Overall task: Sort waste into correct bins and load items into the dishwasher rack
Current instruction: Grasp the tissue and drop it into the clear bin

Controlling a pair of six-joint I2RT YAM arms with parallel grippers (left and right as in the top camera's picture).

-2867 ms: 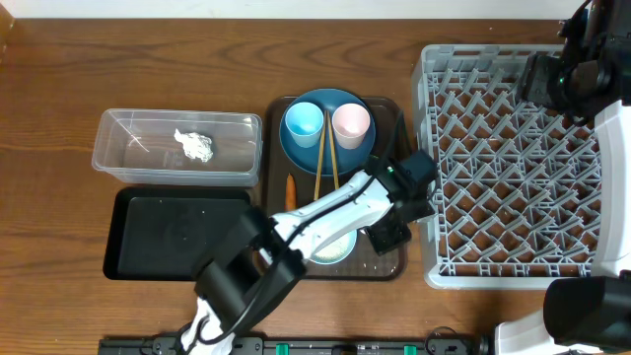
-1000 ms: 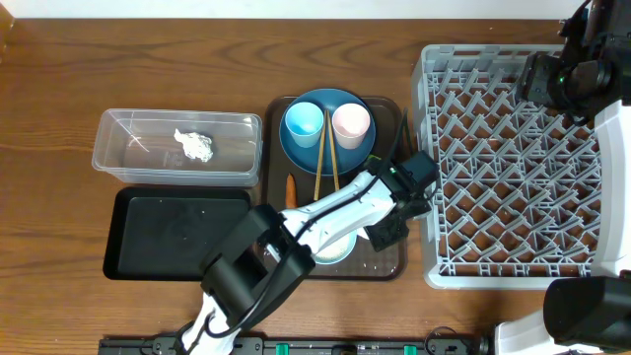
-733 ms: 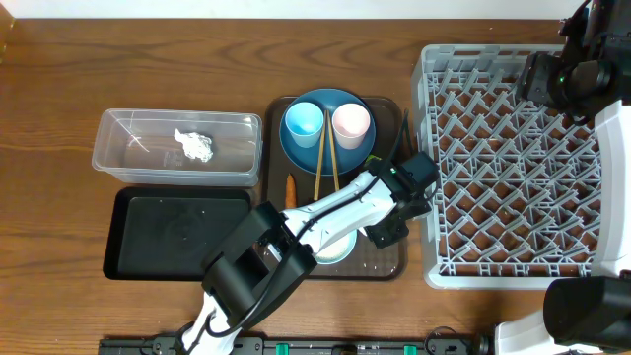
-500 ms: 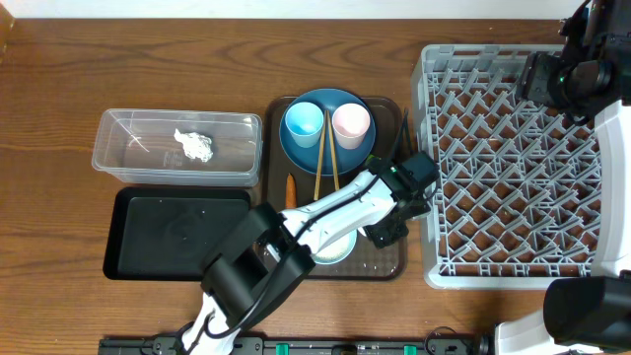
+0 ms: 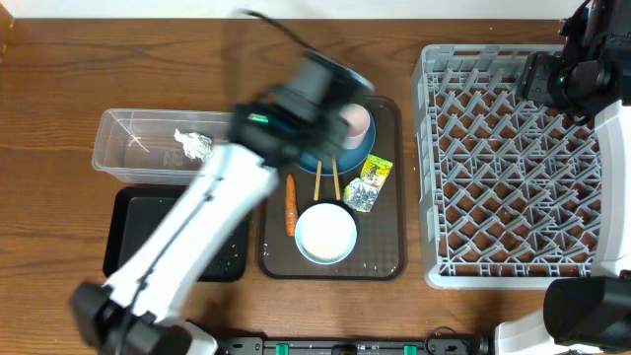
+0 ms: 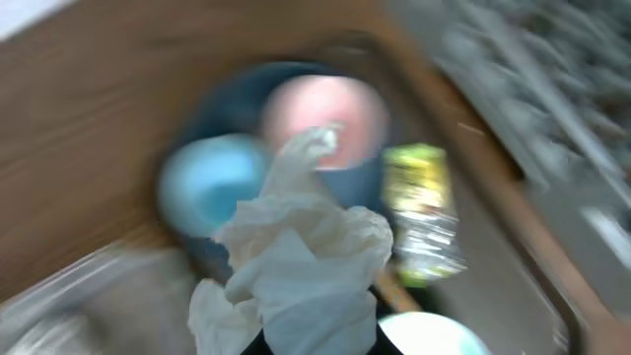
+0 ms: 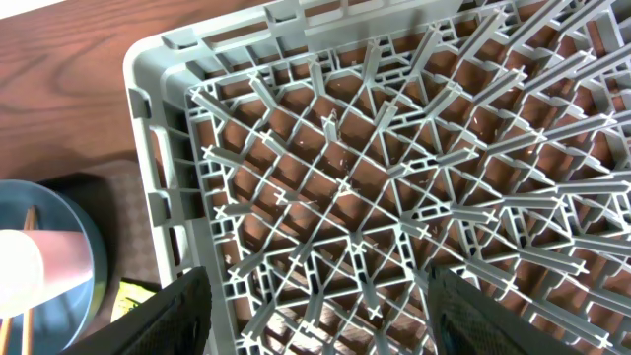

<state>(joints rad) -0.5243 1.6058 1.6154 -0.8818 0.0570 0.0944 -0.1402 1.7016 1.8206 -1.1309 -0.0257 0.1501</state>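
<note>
I should move my left gripper to the left in the overhead view, over the tub's empty end (image 5: pixel 145 151), to release, because a tissue is already in the clear tub.
My left gripper (image 5: pixel 308 94) is motion-blurred above the blue plate (image 5: pixel 347 150). In the left wrist view it (image 6: pixel 308 340) is shut on a crumpled white tissue (image 6: pixel 306 261), which hides its fingertips. Below it are the blue cup (image 6: pixel 207 192), pink cup (image 6: pixel 325 118) and yellow-green wrapper (image 6: pixel 419 207). Overhead, the wrapper (image 5: pixel 370 182), carrot (image 5: pixel 291 205), chopsticks (image 5: pixel 335 179) and bowl (image 5: pixel 326 233) lie on the brown tray (image 5: pixel 389 258). Another tissue (image 5: pixel 194 146) lies in the clear tub (image 5: pixel 128 158). My right gripper (image 7: pixel 315 330) is open and empty over the grey rack (image 5: pixel 518 168).
The black tray (image 5: pixel 138 247) lies in front of the tub, partly under my left arm. The rack (image 7: pixel 325 168) holds nothing that I can see. The pink cup (image 5: pixel 356 120) stands on the plate. Loose rice does not show.
My left arm has swung fast from the tray's right side up and left over the plate, carrying a tissue. The wrapper and bowl are now uncovered. The right arm has not moved.
</note>
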